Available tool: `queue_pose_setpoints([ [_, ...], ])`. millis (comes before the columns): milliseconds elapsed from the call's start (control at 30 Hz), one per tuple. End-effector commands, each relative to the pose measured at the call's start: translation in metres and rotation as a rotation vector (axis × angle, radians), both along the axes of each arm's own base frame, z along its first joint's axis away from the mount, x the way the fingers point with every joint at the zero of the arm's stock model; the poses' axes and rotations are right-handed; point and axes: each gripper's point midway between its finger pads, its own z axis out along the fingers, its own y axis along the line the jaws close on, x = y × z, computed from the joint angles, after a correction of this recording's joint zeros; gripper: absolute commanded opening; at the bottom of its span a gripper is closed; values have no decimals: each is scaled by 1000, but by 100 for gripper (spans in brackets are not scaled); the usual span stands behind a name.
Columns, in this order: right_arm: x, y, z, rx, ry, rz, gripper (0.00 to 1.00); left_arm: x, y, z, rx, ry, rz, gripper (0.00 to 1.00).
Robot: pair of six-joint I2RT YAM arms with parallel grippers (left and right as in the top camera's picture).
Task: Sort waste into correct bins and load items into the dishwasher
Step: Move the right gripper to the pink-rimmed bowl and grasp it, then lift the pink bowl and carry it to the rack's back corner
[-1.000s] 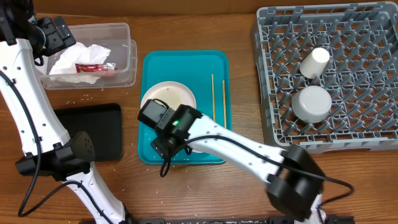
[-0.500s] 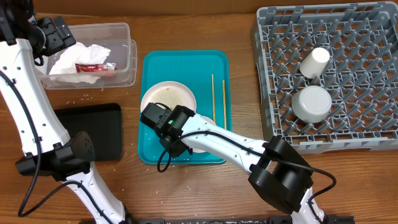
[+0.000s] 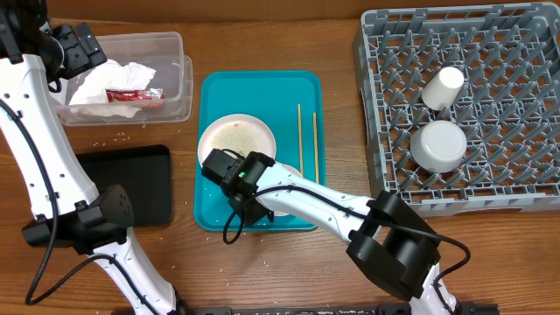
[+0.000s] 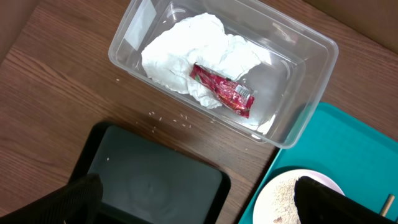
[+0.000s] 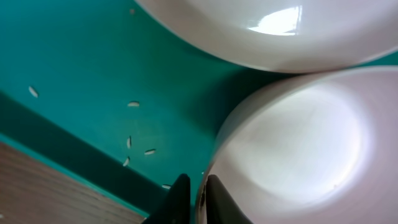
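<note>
I will lift the dish point(image 5: 292, 143) across and let go of it, because the empty end of the rack beyond the cup is outward and to the right of my right gripper in the overhead view.
My right gripper point(image 5: 198, 186) is shut on the rim of the smaller white dish point(image 5: 292, 143), one finger inside and one outside. The dish lies on the teal tray point(image 3: 302, 87), touching the large white plate point(image 3: 236, 138), which carries food scraps. In the overhead view my right arm point(image 3: 249, 188) hides most of the dish. Two chopsticks point(image 3: 299, 136) lie on the tray's right side. My left gripper point(image 4: 199, 208) hangs open and empty above the clear tub point(image 4: 292, 134), which holds the napkin point(image 4: 186, 56) and red wrapper point(image 4: 222, 90). The cup point(image 3: 442, 87) and white bowl point(image 3: 437, 144) sit in the dish rack point(image 3: 525, 188).
The black tray point(image 3: 131, 179) lies left of the teal tray, below the tub. Loose rice grains point(image 4: 168, 115) dot the table between tub and black tray, and more rice grains point(image 5: 134, 104) lie on the teal tray floor beside the dish.
My right gripper has closed from open onto the small dish's rim, after shifting slightly down-right on the tray. The left arm has not moved.
</note>
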Motion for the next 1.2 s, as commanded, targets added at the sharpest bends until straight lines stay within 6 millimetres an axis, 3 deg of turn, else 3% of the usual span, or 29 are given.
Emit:
queue_pose_setpoints([
  [0, 2, 6, 14, 29, 5, -18, 4, -2, 2, 3, 16, -1, -13, 100],
  [133, 8, 13, 43, 50, -11, -23, 4, -2, 2, 3, 16, -1, -13, 100],
  [233, 25, 15, 79, 76, -60, -43, 4, -2, 2, 3, 16, -1, -13, 100],
  [300, 43, 9, 104, 82, -120, -73, 4, -2, 2, 3, 16, -1, -13, 100],
  [333, 65, 1, 128, 93, -183, -114, 4, -2, 2, 3, 16, -1, -13, 100],
  [433, 109, -23, 170, 142, -280, -209, 4, -2, 2, 3, 16, -1, -13, 100],
  [467, 130, -39, 188, 178, -313, -266, 4, -2, 2, 3, 16, -1, -13, 100],
  [633, 200, -106, 246, 424, -333, -439, 4, -2, 2, 3, 16, -1, -13, 100],
  [900, 269, -211, 317, 1004, -283, -501, 4, -2, 2, 3, 16, -1, -13, 100],
  [1067, 311, -278, 338, 1181, -380, -593, 4, -2, 2, 3, 16, -1, -13, 100],
  [1167, 332, -300, 336, 1241, -409, -601, 4, -2, 2, 3, 16, -1, -13, 100],
])
